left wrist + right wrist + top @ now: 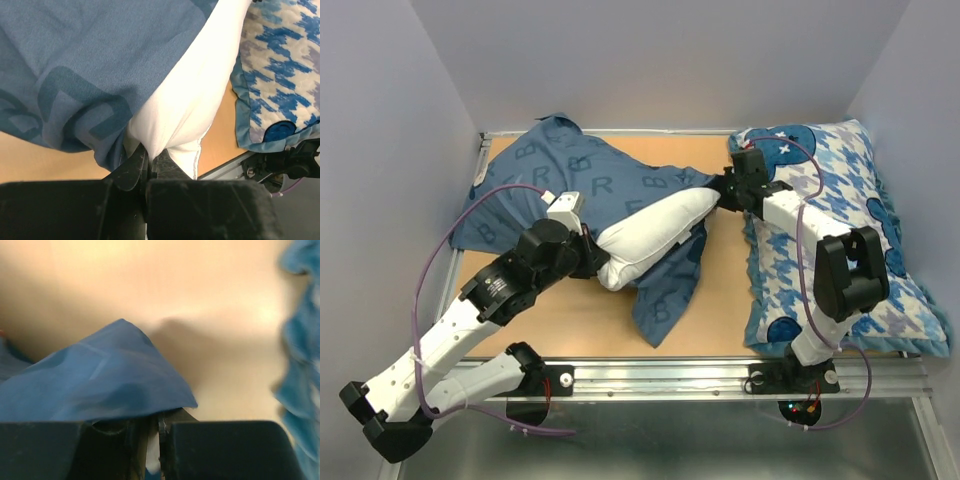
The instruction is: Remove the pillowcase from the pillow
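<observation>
The pillowcase's blue flap is right of my left gripper in the top view, so I will lift, pull the half-covered pillow over the flap, lower and release.
The slate-blue pillowcase point(560, 175) lies crumpled over the left and middle of the board. The plain white pillow point(660, 230) sticks out of its open end towards the front. My left gripper point(597, 258) is shut on the pillow's near corner; in the left wrist view the jaws point(150, 161) pinch white fabric point(185, 110) under the blue case point(100, 60). My right gripper point(725, 190) is shut on the pillowcase's edge at the pillow's far end; in the right wrist view the blue fabric point(100, 385) drapes over the closed jaws point(158, 416).
The blue-and-white houndstooth pillow point(840, 230) fills the right side of the wooden board point(720, 300), under my right arm; it also shows in the left wrist view point(285, 75). A metal rail point(720, 375) runs along the front edge. Walls enclose the left, back and right.
</observation>
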### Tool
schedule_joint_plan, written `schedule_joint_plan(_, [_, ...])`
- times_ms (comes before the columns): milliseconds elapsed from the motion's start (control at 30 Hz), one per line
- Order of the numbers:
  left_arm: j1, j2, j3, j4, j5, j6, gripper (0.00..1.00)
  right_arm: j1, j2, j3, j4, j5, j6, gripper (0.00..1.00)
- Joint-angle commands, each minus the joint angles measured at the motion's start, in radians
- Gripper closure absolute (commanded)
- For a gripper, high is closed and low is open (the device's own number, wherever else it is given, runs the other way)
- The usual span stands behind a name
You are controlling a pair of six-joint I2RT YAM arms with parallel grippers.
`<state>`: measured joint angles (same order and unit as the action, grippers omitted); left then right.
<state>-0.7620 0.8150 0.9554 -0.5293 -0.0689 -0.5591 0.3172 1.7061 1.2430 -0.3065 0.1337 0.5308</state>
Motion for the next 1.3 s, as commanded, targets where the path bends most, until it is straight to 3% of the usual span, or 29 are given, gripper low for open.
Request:
schedule_joint_plan(0, [0.000,-0.082,0.124,-0.052,-0.046,-0.021,1.00,-0.118,0.053,0.052,0.184,-0.212,0.026,0.85])
schedule_joint_plan(200, [0.000,-0.096,0.219,-0.019,0.007,-0.025,1.00,-0.110,0.222,0.101,0.449,-0.615,0.106,0.89])
schedule_joint_plan(367, [0.000,-0.030,0.302,0.175,0.156,-0.042,1.00,0.087,0.315,0.148,0.469,-0.494,0.072,0.88])
schedule_joint_plan(467, [0.000,0.025,0.348,0.264,0.185,-0.044,1.00,0.128,0.389,0.176,0.468,-0.453,0.104,0.84])
schedule_joint_plan(567, [0.000,0.071,0.376,0.337,0.120,-0.053,1.00,0.129,0.411,0.158,0.472,-0.454,0.136,0.65])
schedule_joint_plan(633, [0.000,0.079,0.368,0.336,-0.010,-0.056,1.00,0.122,0.328,0.081,0.471,-0.377,0.150,0.41])
schedule_joint_plan(667, [0.000,0.079,0.368,0.336,-0.011,-0.058,1.00,0.122,0.291,0.052,0.471,-0.367,0.159,0.37])
schedule_joint_plan(700, [0.000,0.075,0.347,0.328,-0.105,-0.076,1.00,0.100,0.258,0.027,0.469,-0.370,0.185,0.34])
schedule_joint_plan(833, [0.000,0.059,0.263,0.367,-0.206,-0.110,1.00,0.062,0.104,-0.053,0.428,-0.388,0.241,0.28])
schedule_joint_plan(1133, [0.000,0.067,0.082,0.456,-0.186,-0.168,1.00,0.053,-0.202,-0.115,0.253,-0.231,0.244,0.24])
schedule_joint_plan(1267, [0.000,0.137,-0.044,0.599,-0.108,-0.211,1.00,0.051,-0.286,-0.125,0.248,-0.294,0.244,0.19])
